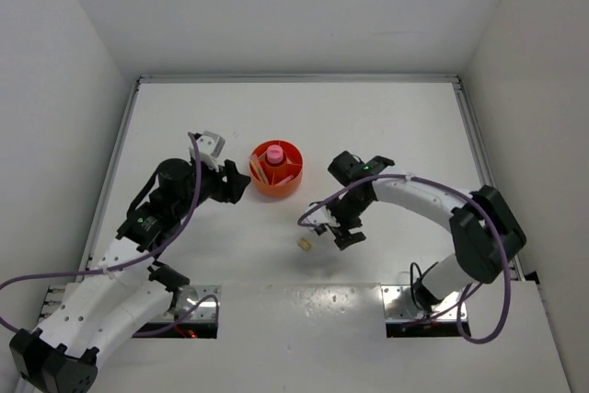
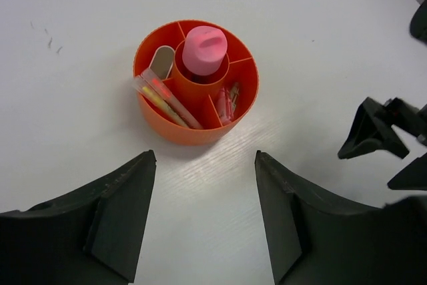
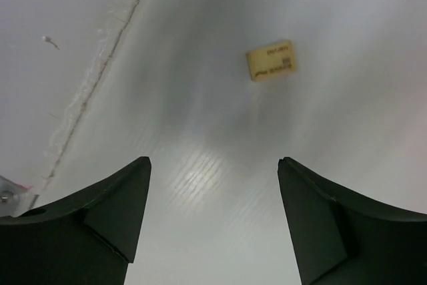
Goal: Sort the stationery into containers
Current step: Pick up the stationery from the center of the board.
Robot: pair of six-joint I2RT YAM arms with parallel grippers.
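My right gripper moves down and to the left in the top view next and closes around the small beige block (image 1: 303, 243) (image 3: 271, 61), which lies that way.
The round orange tub (image 1: 277, 169) stands mid-table. In the left wrist view the orange tub (image 2: 153, 121) holds the pink capsule (image 2: 204, 50) upright in its central cup, pastel sticks (image 2: 163, 98) in a left compartment and more small sticks (image 2: 227, 103) in a front one. A small beige block (image 1: 303, 243) lies on the table, also in the right wrist view (image 3: 271, 61). My left gripper (image 1: 237, 185) is open and empty just left of the tub. My right gripper (image 1: 333, 232) is open and empty, just right of the block.
White walls close in the table on three sides. A seam and metal mounting plates (image 1: 419, 306) run along the near edge by the arm bases. A purple cable (image 1: 317, 204) loops beside the right gripper.
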